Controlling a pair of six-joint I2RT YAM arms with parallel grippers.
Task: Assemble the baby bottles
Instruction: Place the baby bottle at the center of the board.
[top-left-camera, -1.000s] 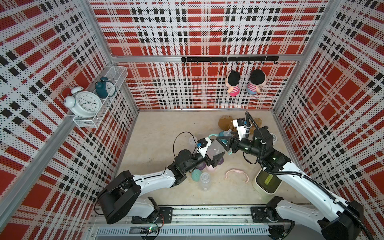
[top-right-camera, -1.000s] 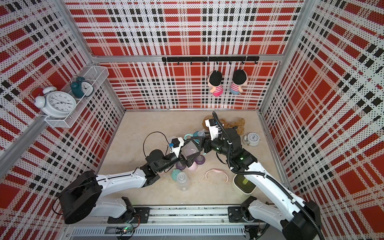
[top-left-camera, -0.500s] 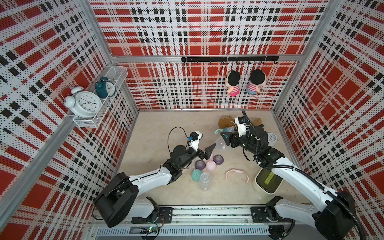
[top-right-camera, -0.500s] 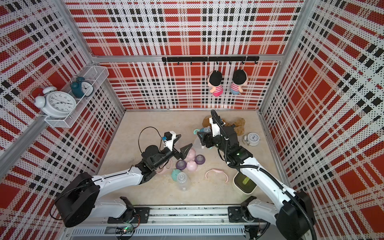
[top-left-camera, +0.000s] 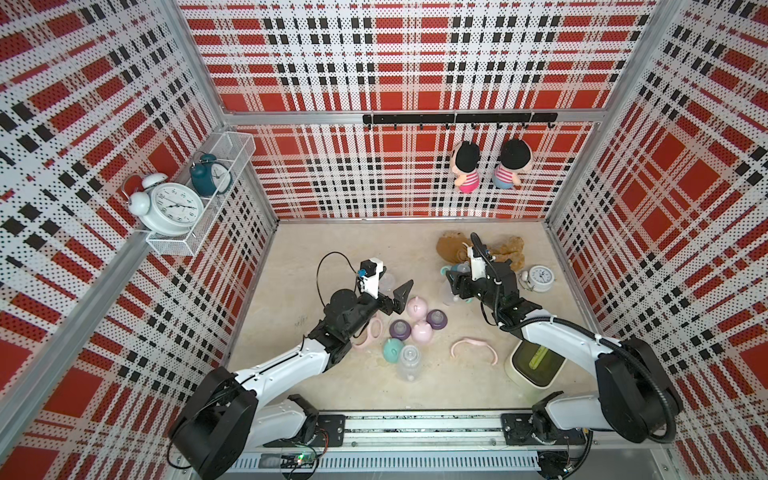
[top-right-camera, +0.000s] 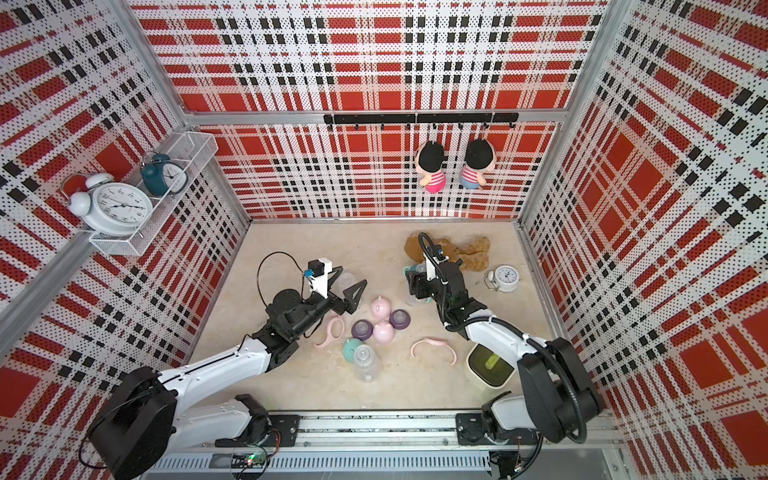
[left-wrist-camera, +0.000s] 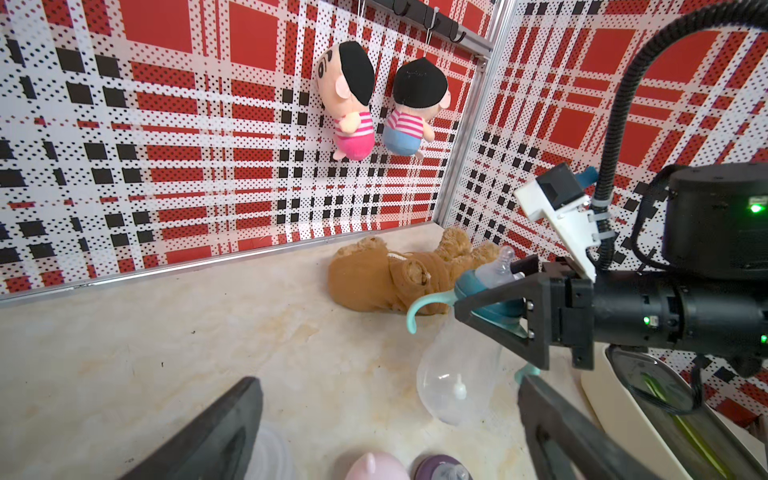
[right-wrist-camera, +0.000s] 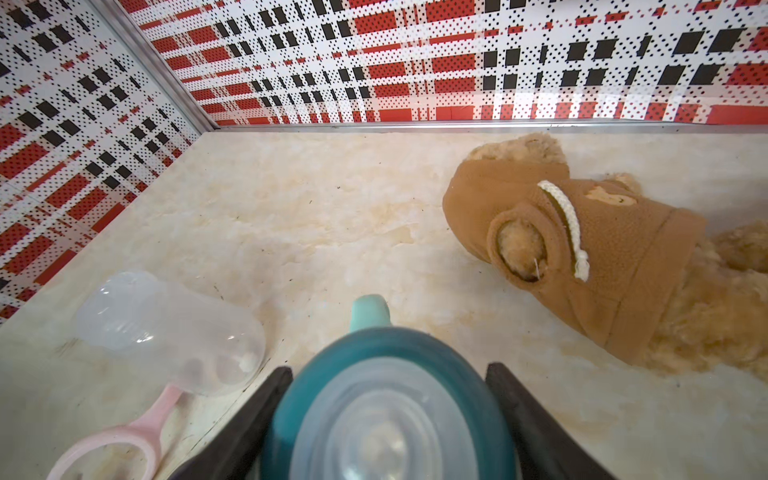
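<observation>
Next, my right gripper goes down to the bare floor below it by the plush bear until its baby bottle stands there, then releases the bottle.
My right gripper (top-left-camera: 454, 286) (right-wrist-camera: 388, 374) is shut on a baby bottle (left-wrist-camera: 457, 374) at its teal collar (right-wrist-camera: 386, 407), clear body hanging just off the floor, teal handle ring (left-wrist-camera: 419, 307) fitted. My left gripper (top-left-camera: 397, 282) (left-wrist-camera: 386, 395) stands open and empty, apart from it, over a clear bottle (right-wrist-camera: 166, 332) lying on the floor. Loose parts lie in both top views: two pink caps (top-left-camera: 417, 308) (top-left-camera: 422, 332), two purple collars (top-left-camera: 399, 329) (top-left-camera: 435, 319), a mint cap (top-left-camera: 391, 350), a bottle with teat (top-left-camera: 409, 361), pink handle rings (top-left-camera: 473, 349) (top-left-camera: 372, 332).
A brown plush bear (top-left-camera: 453, 249) lies behind the right gripper, a small white alarm clock (top-left-camera: 540, 278) beside it. A cream container (top-left-camera: 536, 363) sits under the right forearm. Two dolls (top-left-camera: 467, 166) hang on the back wall; a wire shelf (top-left-camera: 199, 199) with clocks is on the left wall.
The two grippers were together at the teal bottle. My left gripper has drawn back to the left, open. My right gripper has carried the bottle toward the back right.
</observation>
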